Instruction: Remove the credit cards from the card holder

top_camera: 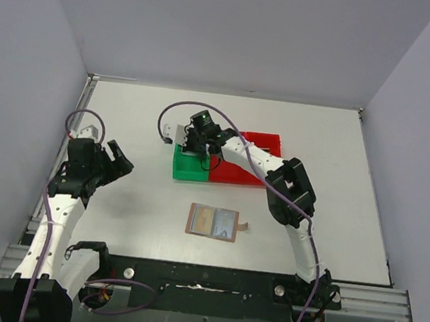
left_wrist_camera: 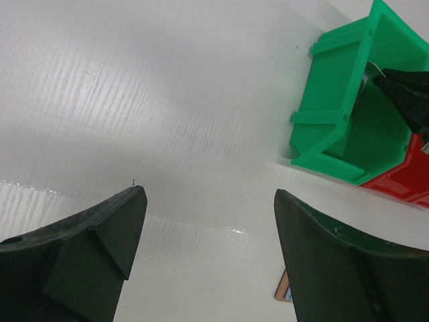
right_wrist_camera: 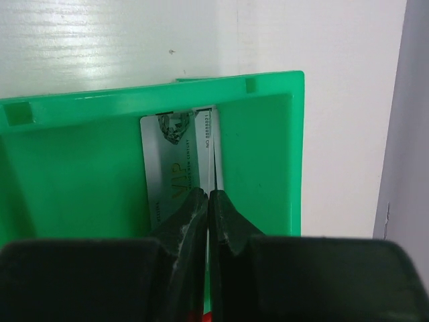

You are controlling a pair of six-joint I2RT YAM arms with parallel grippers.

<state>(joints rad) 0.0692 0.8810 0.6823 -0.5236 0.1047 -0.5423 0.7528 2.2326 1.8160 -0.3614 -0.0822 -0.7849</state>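
The thin card already hangs inside the sides of the bin. I will next move my right gripper further down into the green bin [right_wrist_camera: 67, 174] beside the silver VIP card and let go of the thin card.
The brown card holder [top_camera: 213, 222] lies open and flat on the table near the front, its pale blue-grey pockets facing up and its tab to the right. One corner of it shows in the left wrist view [left_wrist_camera: 282, 292]. My right gripper [top_camera: 200, 151] [right_wrist_camera: 209, 194] reaches into the green bin [right_wrist_camera: 67, 174] and is shut on a thin card held edge-on [right_wrist_camera: 214, 157]. A silver "VIP" card [right_wrist_camera: 167, 171] shows in the bin just left of that edge. My left gripper [top_camera: 119, 161] [left_wrist_camera: 209, 194] is open and empty, above bare table to the left of the bins.
The green bin [top_camera: 189, 167] and the red bin [top_camera: 253, 159] stand side by side at mid-table, behind the card holder; both also show in the left wrist view, green [left_wrist_camera: 335, 114] and red [left_wrist_camera: 410, 181]. White walls enclose the table on three sides.
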